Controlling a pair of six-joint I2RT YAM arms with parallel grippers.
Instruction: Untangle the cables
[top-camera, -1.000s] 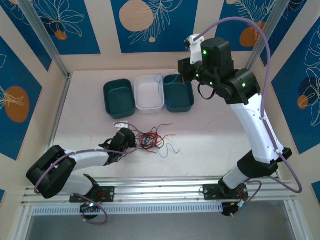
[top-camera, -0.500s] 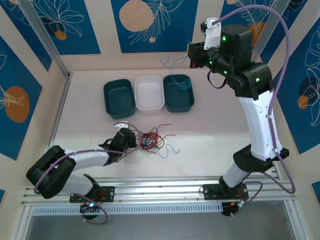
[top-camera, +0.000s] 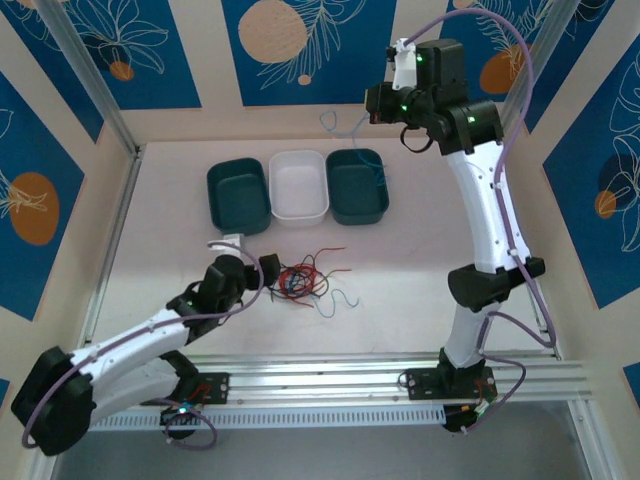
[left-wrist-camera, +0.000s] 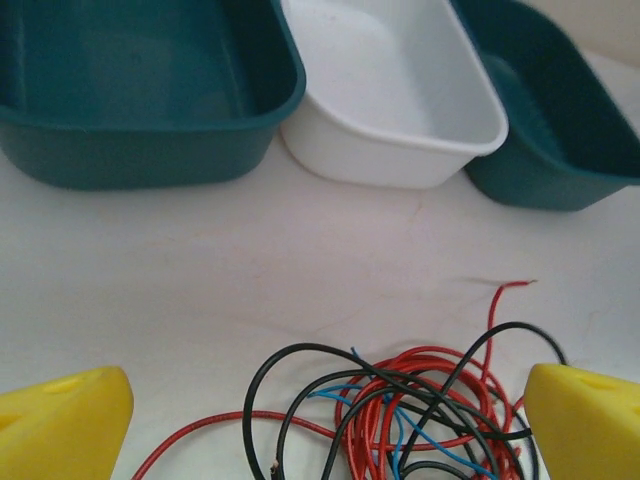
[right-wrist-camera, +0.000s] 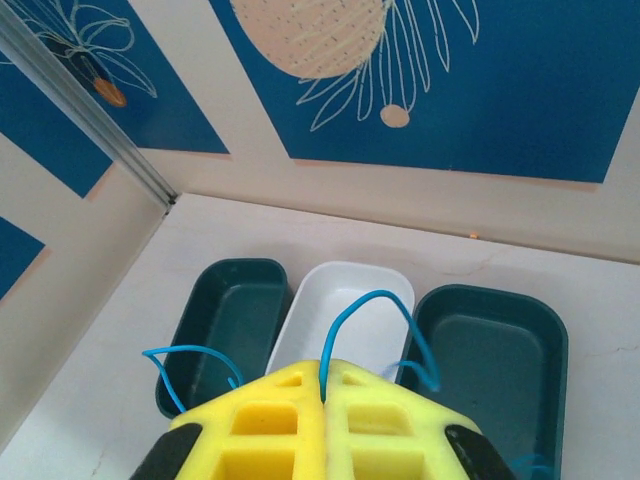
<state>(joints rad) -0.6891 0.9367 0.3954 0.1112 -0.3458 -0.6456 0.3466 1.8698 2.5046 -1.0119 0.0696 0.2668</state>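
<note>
I will next lower my right gripper toward the teal bin below it and let go of the thin blue cable there, because the cable's trailing end hangs over that bin.
A tangle of red, black and blue cables lies on the table in front of the bins. In the left wrist view the cable tangle sits low between my yellow fingertips, nearer the right one. My left gripper is open just left of the tangle and holds nothing. My right gripper is raised high over the back of the table, shut on a thin blue cable. That blue cable loops out on both sides of the jaws and trails down toward the right teal bin.
Three empty bins stand in a row behind the tangle: a teal bin, a white bin and the right teal one. One loose blue wire lies right of the tangle. Walls close off the back and sides.
My left gripper has opened and drawn back a little from the tangle. The right arm has moved the blue cable toward the back wall.
</note>
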